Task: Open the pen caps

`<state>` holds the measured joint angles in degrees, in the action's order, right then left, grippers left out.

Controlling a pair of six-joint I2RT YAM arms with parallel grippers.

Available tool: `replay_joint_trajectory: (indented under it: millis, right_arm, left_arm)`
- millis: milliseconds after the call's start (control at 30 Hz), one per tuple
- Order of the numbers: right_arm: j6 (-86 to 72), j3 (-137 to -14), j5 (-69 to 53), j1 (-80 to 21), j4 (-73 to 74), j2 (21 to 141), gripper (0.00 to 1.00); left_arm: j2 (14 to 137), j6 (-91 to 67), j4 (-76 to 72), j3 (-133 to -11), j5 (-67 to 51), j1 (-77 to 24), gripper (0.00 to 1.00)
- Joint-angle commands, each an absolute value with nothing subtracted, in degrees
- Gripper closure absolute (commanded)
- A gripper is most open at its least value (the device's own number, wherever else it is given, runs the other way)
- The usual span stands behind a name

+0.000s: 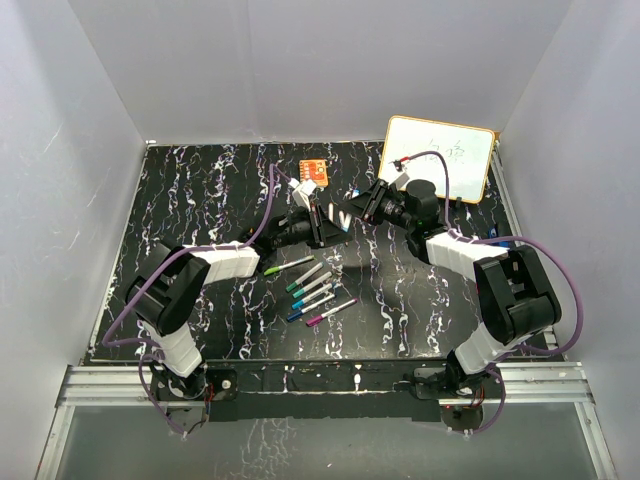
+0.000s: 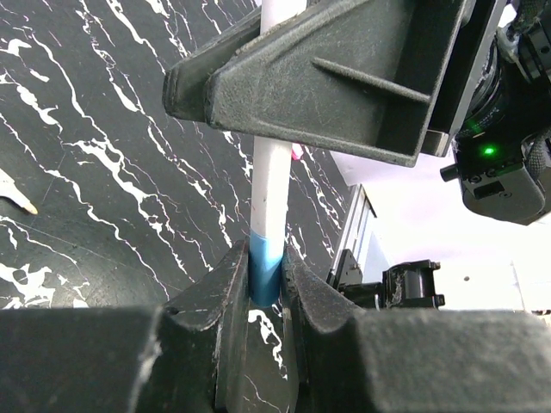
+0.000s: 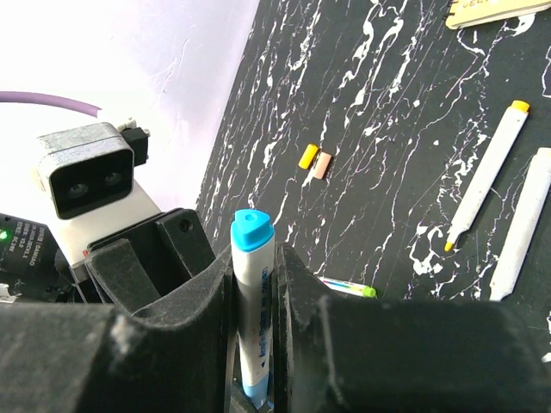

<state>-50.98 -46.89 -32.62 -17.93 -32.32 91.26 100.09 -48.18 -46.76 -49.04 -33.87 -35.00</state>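
My left gripper will next pull to the left in the top view and lower to release beside the orange cap, since loose caps lie there.
One pen with a white barrel [image 2: 274, 185] and blue ends is held between both grippers above the middle of the table. My left gripper [image 2: 267, 275] is shut on its blue end [image 2: 266, 267]; I cannot tell if that end is the cap. My right gripper [image 3: 256, 284] is shut on the barrel [image 3: 256, 318], with a blue end [image 3: 252, 231] sticking out past its fingers. In the top view the two grippers meet, left [image 1: 318, 222] and right [image 1: 350, 210]. Several more pens [image 1: 312, 290] lie below them. Two loose caps, yellow [image 3: 307, 156] and orange [image 3: 323, 165], lie side by side.
A small orange notebook [image 1: 312, 172] lies at the back centre and a whiteboard [image 1: 440, 155] at the back right. A green-ended pen [image 1: 285, 266] lies left of the pen group. A yellow-ended pen [image 3: 486, 176] and another white pen [image 3: 525, 228] lie right of the loose caps.
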Motion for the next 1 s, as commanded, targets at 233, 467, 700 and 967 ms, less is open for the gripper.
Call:
replay_joint_trajectory:
  millis: [233, 467, 700, 967]
  right_arm:
    - [-44.8, -52.2, -24.8, -17.8, -29.3, 89.1, 1.0]
    - [-42.0, -56.1, -21.4, -17.7, -27.4, 89.0, 1.0]
    - [-41.6, -57.7, -19.6, -16.7, -28.6, 88.9, 1.0]
    - [-41.8, -57.4, -18.5, -15.9, -30.5, 87.8, 1.0]
  left_arm:
    - [95.6, -49.7, -47.3, -43.4, -33.6, -35.3, 1.0]
    - [90.6, -51.0, -47.7, -35.9, -32.7, -35.8, 1.0]
    - [87.2, -51.4, -45.8, -31.9, -31.8, -36.3, 1.0]
    - [87.2, -51.2, -43.7, -31.9, -31.8, -36.4, 1.0]
